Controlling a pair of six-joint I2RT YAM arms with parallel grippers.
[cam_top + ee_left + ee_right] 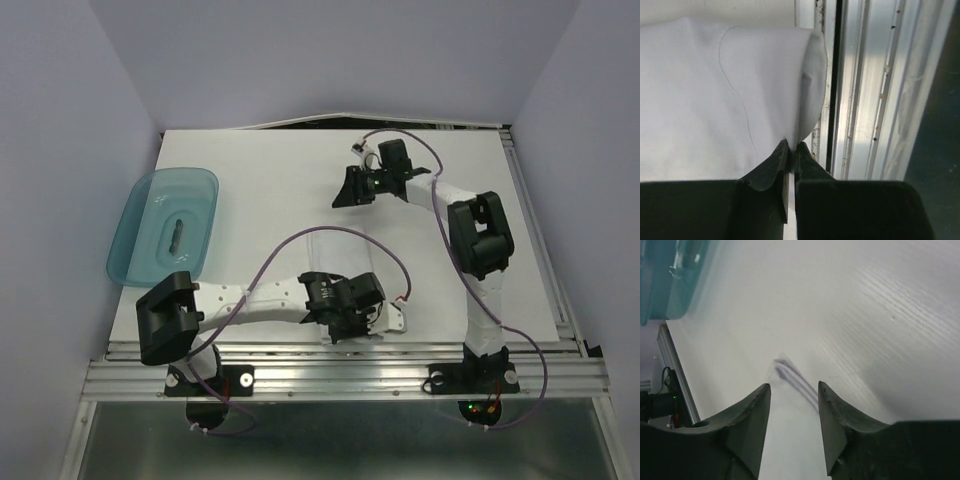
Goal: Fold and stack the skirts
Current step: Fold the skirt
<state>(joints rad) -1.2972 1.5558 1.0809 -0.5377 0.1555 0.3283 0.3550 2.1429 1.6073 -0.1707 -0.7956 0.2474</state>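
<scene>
Next, my left gripper carries the bunched fold outward over the skirt to its far edge (337,234) and releases it there, as remaining cloth lies flat outward.
One skirt (343,255) lies as a white, nearly table-coloured rectangle at the front middle of the table. My left gripper (338,325) is at its near edge, by the front rail. In the left wrist view the left gripper (791,145) is shut on the edge of this skirt (715,100), which bulges up in a soft fold in front of the fingers. My right gripper (350,188) hovers farther back, beyond the skirt's far edge. In its own view the right gripper (794,386) is open, with a pale, blurred tip of cloth (785,405) between the fingers; contact is unclear.
A translucent teal tray (140,215) sits at the table's left edge with a small dark item (177,235) inside; its corner (665,275) shows in the right wrist view. Aluminium rails (865,100) run along the table's front edge, right beside the left gripper.
</scene>
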